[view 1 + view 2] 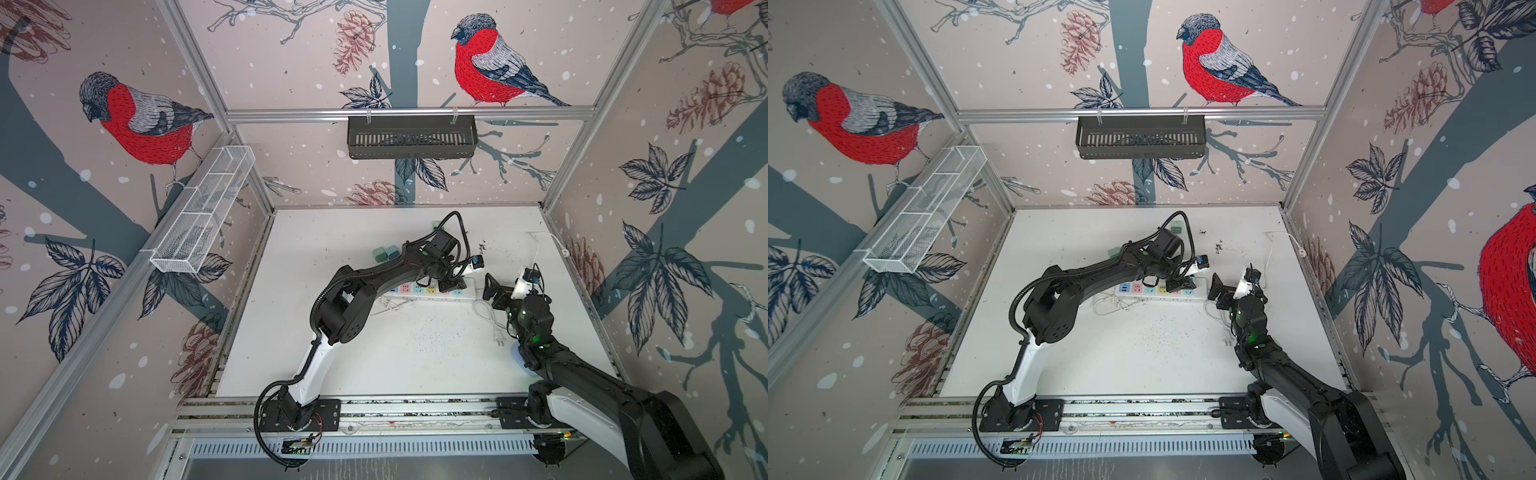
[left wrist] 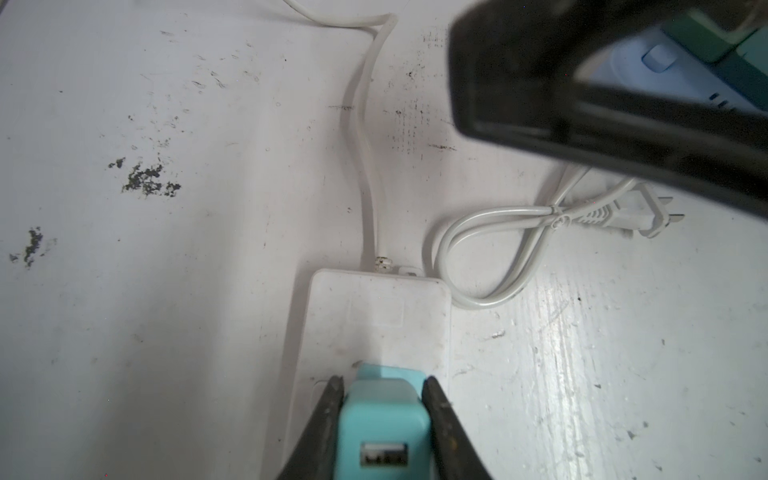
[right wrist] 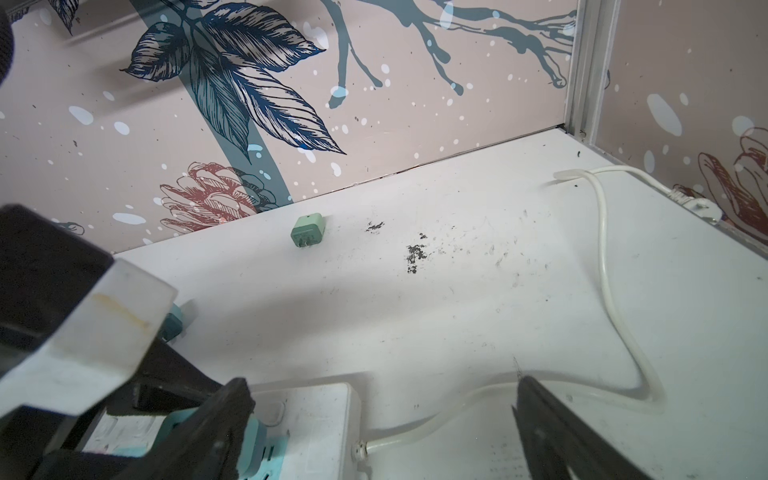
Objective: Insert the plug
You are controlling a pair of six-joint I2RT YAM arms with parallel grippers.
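The plug already stands over the light blue socket [image 1: 1189, 293] [image 2: 392, 372], so next my left gripper needs to press down to push the plug in and release it there.
My left gripper [image 2: 384, 386] is shut on the plug [image 2: 384, 428], a light blue block with a USB port on its back. The plug is held just above the light blue socket at the right end of the white power strip [image 2: 374, 324]; its prongs are hidden. In both top views the left gripper [image 1: 453, 284] [image 1: 1179, 284] sits over that end of the power strip [image 1: 419, 291] [image 1: 1142, 289]. My right gripper [image 3: 382, 415] [image 1: 492, 289] is open just beyond the strip's end, holding nothing. The plug [image 3: 257, 436] shows beside one of its fingers [image 3: 224, 415].
A green plug [image 3: 306, 230] lies near the back wall, and two more [image 1: 384, 253] lie behind my left arm. A white two-prong cord [image 2: 631, 212] lies coiled beside the strip. The strip's own cable [image 3: 606, 291] runs to the right wall.
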